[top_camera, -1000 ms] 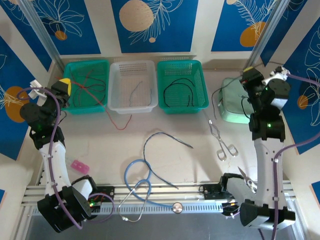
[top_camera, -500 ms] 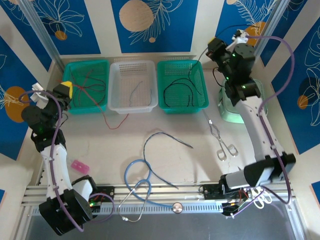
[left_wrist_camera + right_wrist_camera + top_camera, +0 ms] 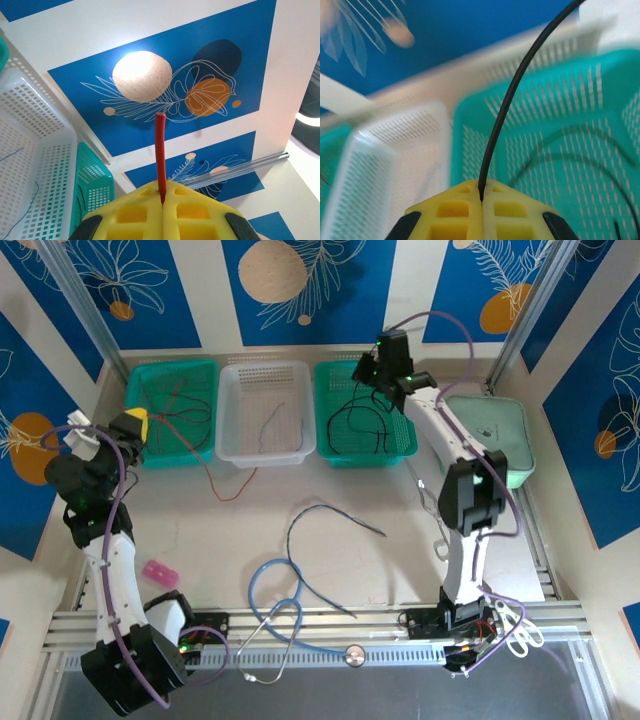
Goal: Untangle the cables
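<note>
I will next move my right gripper back, lower it and release the cable on the green basket's bottom, below and back, where more black cable lies.
My left gripper (image 3: 131, 424) hovers at the left edge of the left green basket (image 3: 205, 455), shut on a red cable (image 3: 160, 150) that sticks straight out from the yellow pads of my left gripper (image 3: 162, 204). The red cable (image 3: 228, 488) trails out of that basket onto the table. My right gripper (image 3: 372, 370) hangs over the right green basket (image 3: 405, 445), and my right gripper (image 3: 481, 200) is shut on a black cable (image 3: 506, 112). More black cable (image 3: 350, 418) lies in that basket. A blue-grey cable (image 3: 298, 545) loops on the table, and another (image 3: 270, 425) lies in the white basket (image 3: 230, 445).
A light-blue stethoscope (image 3: 270, 610) lies near the front rail. Metal forceps (image 3: 440, 530) rest right of centre, beside the right arm. A pink item (image 3: 158, 571) lies front left. A pale green box (image 3: 500, 440) stands at the back right, and scissors (image 3: 515, 625) at the front right.
The right arm has swung from the right side, past the pale green box, leftward over the right green basket with the black cable. The left arm has hardly moved.
</note>
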`<state>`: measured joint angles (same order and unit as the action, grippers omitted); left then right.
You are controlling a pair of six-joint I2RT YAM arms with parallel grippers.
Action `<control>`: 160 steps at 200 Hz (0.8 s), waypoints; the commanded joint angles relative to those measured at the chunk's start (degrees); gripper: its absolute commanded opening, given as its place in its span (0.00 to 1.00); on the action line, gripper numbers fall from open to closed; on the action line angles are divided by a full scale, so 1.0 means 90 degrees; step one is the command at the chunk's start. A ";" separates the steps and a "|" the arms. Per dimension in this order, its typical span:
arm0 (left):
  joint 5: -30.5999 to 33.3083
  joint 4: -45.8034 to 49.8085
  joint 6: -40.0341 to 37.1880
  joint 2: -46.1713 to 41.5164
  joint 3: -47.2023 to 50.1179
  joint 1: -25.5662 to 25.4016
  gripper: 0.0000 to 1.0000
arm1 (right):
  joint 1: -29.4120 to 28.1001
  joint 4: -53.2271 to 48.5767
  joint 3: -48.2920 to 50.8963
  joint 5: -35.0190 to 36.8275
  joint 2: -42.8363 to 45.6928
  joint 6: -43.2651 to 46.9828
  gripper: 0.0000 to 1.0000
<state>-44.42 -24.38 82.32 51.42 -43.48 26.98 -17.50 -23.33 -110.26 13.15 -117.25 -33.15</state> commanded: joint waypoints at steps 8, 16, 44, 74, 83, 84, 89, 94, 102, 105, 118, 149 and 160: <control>-0.0147 0.0106 -0.0255 -0.0167 0.0084 -0.0020 0.00 | 0.0037 -0.2156 -0.0780 -0.0727 -0.1040 0.0157 0.00; -0.0157 0.0192 -0.0304 -0.0185 0.0085 -0.0029 0.00 | 0.0070 -0.2454 -0.0998 -0.0992 -0.1311 0.0146 0.00; -0.0172 0.0541 -0.0503 -0.0264 0.0095 -0.0049 0.00 | 0.0162 -0.3311 -0.1666 -0.1569 -0.2038 0.0070 0.00; -0.0153 0.0512 -0.0488 -0.0284 0.0125 -0.0059 0.00 | 0.0163 -0.3239 -0.1614 -0.1760 -0.2081 0.0138 0.09; -0.0152 0.0497 -0.0485 -0.0283 0.0116 -0.0068 0.00 | 0.0167 -0.3204 -0.1626 -0.1953 -0.2084 0.0194 0.07; -0.0152 0.0500 -0.0485 -0.0283 0.0115 -0.0068 0.00 | 0.0172 -0.3206 -0.1631 -0.1981 -0.2087 0.0200 0.07; -0.0152 0.0502 -0.0476 -0.0283 0.0112 -0.0068 0.00 | 0.0168 -0.3273 -0.1701 -0.2043 -0.2129 0.0215 0.08; -0.0143 0.0493 -0.0472 -0.0286 0.0106 -0.0068 0.00 | 0.0160 -0.3392 -0.1811 -0.2028 -0.2177 0.0211 0.09; -0.0142 0.0492 -0.0466 -0.0283 0.0096 -0.0069 0.00 | 0.0158 -0.3570 -0.1989 -0.1979 -0.2242 0.0225 0.15; -0.0142 0.0492 -0.0457 -0.0283 0.0088 -0.0068 0.00 | 0.0171 -0.3611 -0.2024 -0.1970 -0.2254 0.0226 0.19; -0.0142 0.0527 -0.0485 -0.0274 0.0045 -0.0078 0.00 | 0.0178 -0.3716 -0.2078 -0.1963 -0.2202 0.0258 0.32; -0.0030 0.1149 -0.0859 -0.0274 -0.0227 -0.0078 0.00 | 0.0219 -0.3780 -0.1987 -0.1888 -0.1774 0.0517 0.60; 0.0013 0.1006 -0.0738 -0.0271 -0.0227 -0.0078 0.00 | 0.0264 -0.3846 -0.1947 -0.1844 -0.1580 0.0542 0.63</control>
<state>-44.91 -15.79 77.06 49.87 -42.92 26.55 -15.86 -54.48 -127.55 -2.57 -136.92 -30.24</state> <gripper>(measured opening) 0.051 0.609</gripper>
